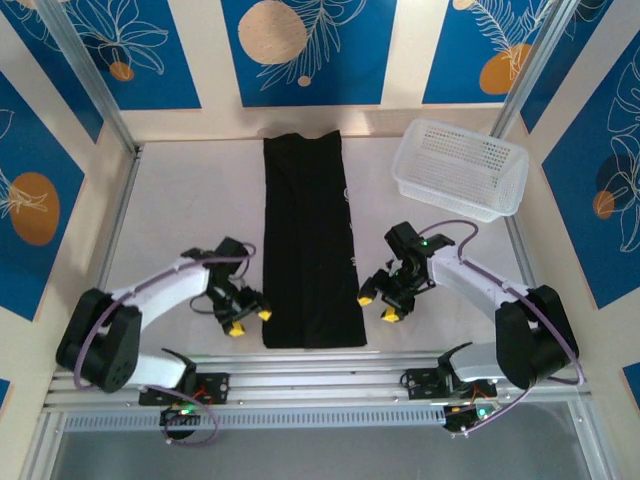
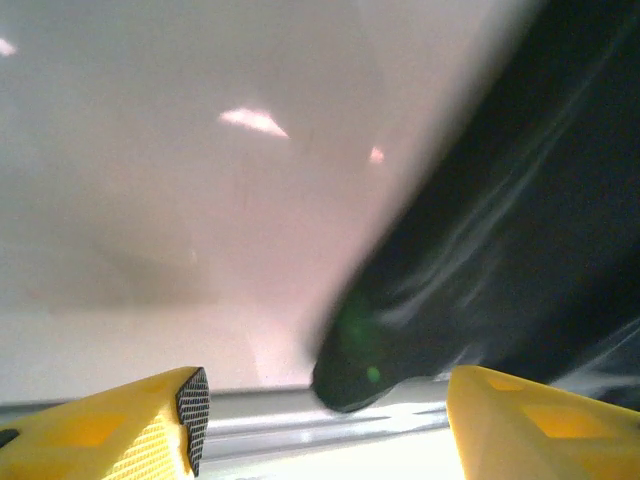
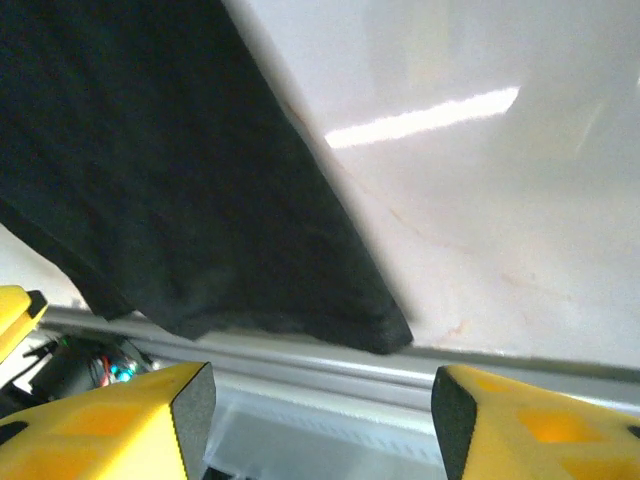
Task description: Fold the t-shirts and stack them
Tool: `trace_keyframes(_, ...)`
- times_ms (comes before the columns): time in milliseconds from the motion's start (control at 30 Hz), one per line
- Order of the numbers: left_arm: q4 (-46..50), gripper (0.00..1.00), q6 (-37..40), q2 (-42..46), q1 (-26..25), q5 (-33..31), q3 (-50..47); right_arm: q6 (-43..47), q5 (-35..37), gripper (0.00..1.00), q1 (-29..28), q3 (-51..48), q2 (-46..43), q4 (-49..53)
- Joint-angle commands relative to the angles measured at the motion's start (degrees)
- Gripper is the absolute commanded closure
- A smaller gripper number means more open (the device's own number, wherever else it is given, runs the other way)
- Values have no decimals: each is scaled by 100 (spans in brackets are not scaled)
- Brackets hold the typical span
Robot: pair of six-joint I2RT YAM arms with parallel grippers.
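Note:
My left gripper is to move back toward the bar next and go down over the black t-shirt's near corner.
The black t-shirt (image 1: 310, 240) lies folded into a long narrow strip down the middle of the white table, plain black side up, a sliver of print at its right edge. My left gripper (image 1: 250, 322) hovers open just left of the strip's near corner; that corner (image 2: 380, 370) shows beyond its yellow fingers (image 2: 150, 425), nothing between them. On the other side my right gripper (image 1: 379, 305) stands open beside the near right corner (image 3: 380, 325), its yellow fingers (image 3: 520, 420) apart and holding nothing.
A white perforated basket (image 1: 460, 168) stands at the back right of the table. An aluminium rail (image 1: 320, 380) runs along the near edge, just past the shirt's near end. Frame posts and patterned blue walls enclose the table.

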State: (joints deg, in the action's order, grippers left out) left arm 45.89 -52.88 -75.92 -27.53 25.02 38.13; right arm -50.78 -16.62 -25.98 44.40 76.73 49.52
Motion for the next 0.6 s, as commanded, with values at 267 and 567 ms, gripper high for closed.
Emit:
trace_keyframes(267,-1226,43,-1036,70,-611,331,-509,-175,-519,42,-446,-300,611,-271)
trace_keyframes(567,-1447,67,-1301,-244,-1060,197,-722,-376,-491,48,-669,-517,816,-556)
